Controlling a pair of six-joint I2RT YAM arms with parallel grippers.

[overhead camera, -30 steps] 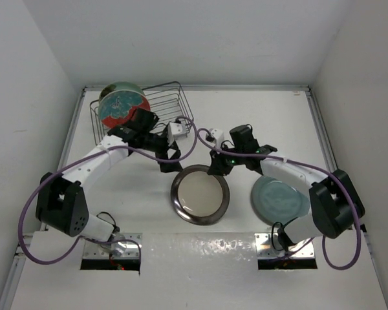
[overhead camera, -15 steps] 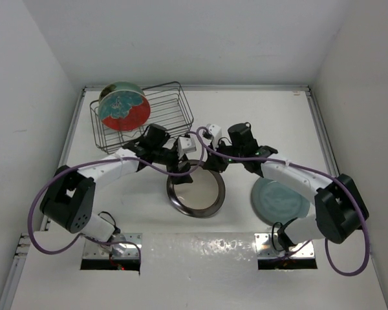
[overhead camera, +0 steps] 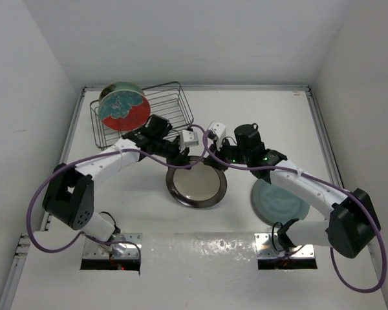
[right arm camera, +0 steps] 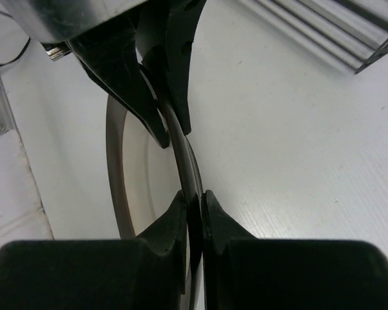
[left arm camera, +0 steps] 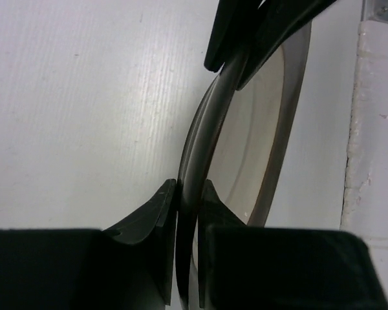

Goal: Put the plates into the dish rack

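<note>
The left gripper lifts outward next, lowers to open rack space before the red plate, which is at the gripper's left in the top view, and releases.
The cream plate with a dark brown rim (overhead camera: 196,185) is held up over the middle of the table by both grippers, tipped up at its far edge. My left gripper (overhead camera: 182,159) is shut on that far rim, and my right gripper (overhead camera: 213,160) clamps the same rim just to its right. In the left wrist view the left gripper (left arm camera: 189,187) pinches the rim of the plate (left arm camera: 258,129). In the right wrist view the right gripper (right arm camera: 194,197) does the same on the plate (right arm camera: 142,168). The dish rack (overhead camera: 171,106) holds the red floral plate (overhead camera: 124,111) upright, with the mint-green plate (overhead camera: 119,87) behind it. The blue-teal plate (overhead camera: 278,200) lies flat under my right arm.
The rack stands in the far left corner against the white wall. Metal rails (overhead camera: 317,123) run along the table's sides. Purple cables (overhead camera: 200,145) loop between the two wrists above the plate.
My left gripper has reached the cream plate's far rim and closed on it from open. The right gripper stays on the rim beside it, and the plate has shifted slightly.
</note>
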